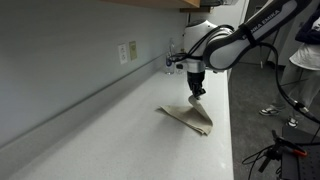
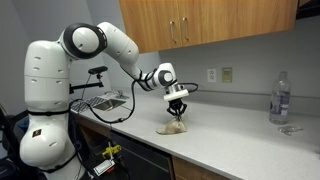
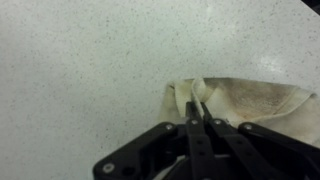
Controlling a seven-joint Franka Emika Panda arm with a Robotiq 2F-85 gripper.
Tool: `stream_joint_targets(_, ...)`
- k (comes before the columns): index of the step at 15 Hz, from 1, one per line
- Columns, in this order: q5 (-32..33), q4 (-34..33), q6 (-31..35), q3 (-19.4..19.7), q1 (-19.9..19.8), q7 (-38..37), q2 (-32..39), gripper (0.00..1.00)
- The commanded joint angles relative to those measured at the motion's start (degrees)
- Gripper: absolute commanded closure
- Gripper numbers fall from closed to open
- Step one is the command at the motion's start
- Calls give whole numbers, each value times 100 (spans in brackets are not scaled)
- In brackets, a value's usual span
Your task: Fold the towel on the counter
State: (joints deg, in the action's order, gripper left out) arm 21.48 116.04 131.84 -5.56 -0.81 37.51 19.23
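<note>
The robot's gripper should next carry the towel's pinched fold toward the socket wall, lower it over the towel's wall-side end (image 1: 170, 109) and let go, since that end of the towel already lies flat.
The towel (image 1: 190, 116) is a thin beige cloth lying on the pale counter (image 1: 110, 130), with one corner pulled up into a peak. My gripper (image 1: 197, 92) hangs straight above it, shut on that raised corner. In another exterior view the towel (image 2: 174, 127) drapes down from the gripper (image 2: 178, 111) to the counter (image 2: 240, 135) near its front edge. The wrist view shows the black fingers (image 3: 193, 118) pressed together on a fold of the towel (image 3: 250, 100), which spreads away to the right.
A clear water bottle (image 2: 279, 98) and a small piece of clear plastic (image 2: 285, 129) stand on the counter far to the side. Wall sockets (image 1: 128, 51) sit on the back wall. Wooden cabinets (image 2: 200, 22) hang above. A metal sink sits by the robot base.
</note>
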Motion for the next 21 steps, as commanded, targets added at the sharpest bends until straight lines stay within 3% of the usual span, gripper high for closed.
stream_joint_targets(1, -229, -286, 94, -65, 58, 207, 171, 99)
stream_joint_targets(19, 33, -1386, 348, 15, 471, -279, 1249, 99)
stream_joint_targets(20, 43, -1429, 272, 21, 491, -297, 1280, 71)
stream_joint_targets(21, 65, -1443, 262, 38, 512, -344, 1299, 69)
